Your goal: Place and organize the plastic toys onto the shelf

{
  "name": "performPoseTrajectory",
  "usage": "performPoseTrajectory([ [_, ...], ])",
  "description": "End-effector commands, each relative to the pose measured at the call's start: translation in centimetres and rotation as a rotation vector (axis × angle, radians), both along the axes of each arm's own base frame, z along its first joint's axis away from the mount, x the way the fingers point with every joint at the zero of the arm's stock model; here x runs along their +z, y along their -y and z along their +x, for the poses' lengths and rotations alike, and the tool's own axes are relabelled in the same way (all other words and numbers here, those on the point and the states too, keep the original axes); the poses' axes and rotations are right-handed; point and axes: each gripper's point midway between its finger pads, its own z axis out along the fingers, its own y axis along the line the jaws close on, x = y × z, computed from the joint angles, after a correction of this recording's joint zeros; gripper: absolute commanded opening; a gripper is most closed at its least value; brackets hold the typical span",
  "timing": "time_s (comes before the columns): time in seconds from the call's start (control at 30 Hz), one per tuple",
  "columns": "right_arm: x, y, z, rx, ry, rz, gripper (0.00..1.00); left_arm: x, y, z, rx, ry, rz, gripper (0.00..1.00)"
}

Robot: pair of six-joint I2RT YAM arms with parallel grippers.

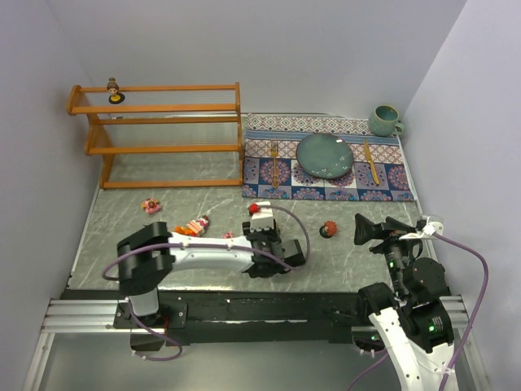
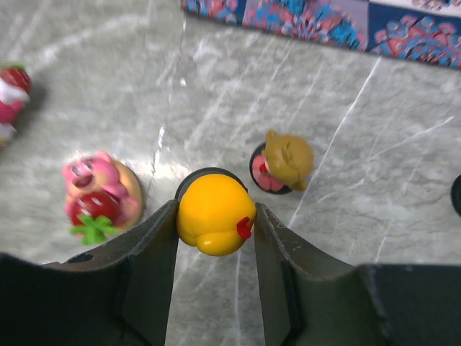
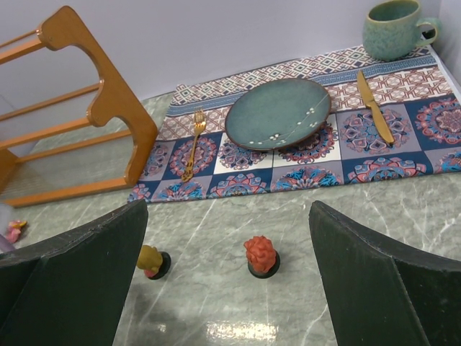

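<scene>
The robot's left gripper should next lift outward, to the left in the top view, and let go of the yellow toy in the space beside the doll on the shelf's top level [image 1: 145, 98], because that space is empty.
My left gripper [image 2: 215, 238] is shut on a yellow round toy [image 2: 215, 214] with a dark base, low over the table; both fingers [image 2: 148, 252] press its sides. A brown-haired doll [image 2: 283, 160] stands just beyond it, and a pink bear toy [image 2: 97, 194] lies to its left. In the top view the left gripper [image 1: 264, 240] is at the table's middle front. My right gripper [image 3: 230, 288] is open and empty, facing a red-haired doll [image 3: 261, 256] and the brown-haired doll [image 3: 151, 260]. The wooden shelf [image 1: 155, 122] stands far left with one doll [image 1: 114, 90] on its top tier.
More toys lie on the table: a pink one [image 1: 151, 205], an orange-pink one [image 1: 194, 226] and a red-white one [image 1: 254, 208]. A patterned placemat [image 1: 391, 179] at the far right carries a teal plate [image 1: 324, 155], fork, knife and teal mug [image 1: 384, 120].
</scene>
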Motion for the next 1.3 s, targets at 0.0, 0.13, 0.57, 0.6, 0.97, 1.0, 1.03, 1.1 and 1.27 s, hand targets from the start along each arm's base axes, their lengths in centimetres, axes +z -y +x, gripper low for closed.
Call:
performPoseTrajectory([
  [0.0, 3.9, 1.0, -3.7, 0.003, 0.248, 0.058, 1.0, 5.2, -1.6, 2.1, -0.028, 0.038, -0.001, 0.32],
  [0.13, 3.9, 1.0, -3.7, 0.002, 0.246, 0.058, 1.0, 8.0, -2.5, 3.9, -0.092, 0.005, -0.038, 0.33],
  [0.57, 4.0, 1.2, -3.8, -0.007, 0.25, 0.062, 1.0, 21.4, -9.3, 10.1, -0.132, 0.138, -0.009, 0.39],
  [0.6, 4.0, 1.2, -3.8, -0.007, 0.25, 0.062, 1.0, 22.1, -10.2, 10.7, -0.12, 0.146, 0.002, 0.4],
  [0.97, 3.8, 1.3, -3.7, -0.01, 0.246, 0.061, 1.0, 31.3, -18.2, 17.1, -0.015, 0.266, 0.073, 0.41],
  [1.0, 3.9, 1.3, -3.7, -0.013, 0.246, 0.062, 1.0, 32.1, -18.8, 17.5, -0.008, 0.282, 0.07, 0.41],
  [1.03, 3.8, 1.2, -3.7, -0.012, 0.243, 0.062, 1.0, 32.4, -19.3, 18.0, -0.011, 0.286, 0.082, 0.41],
  [1.1, 3.8, 1.2, -3.7, -0.009, 0.241, 0.061, 1.0, 33.0, -20.6, 19.4, -0.002, 0.292, 0.081, 0.4],
  [1.27, 3.7, 1.2, -3.6, -0.011, 0.235, 0.061, 1.0, 33.3, -24.2, 22.5, 0.021, 0.303, 0.092, 0.4],
])
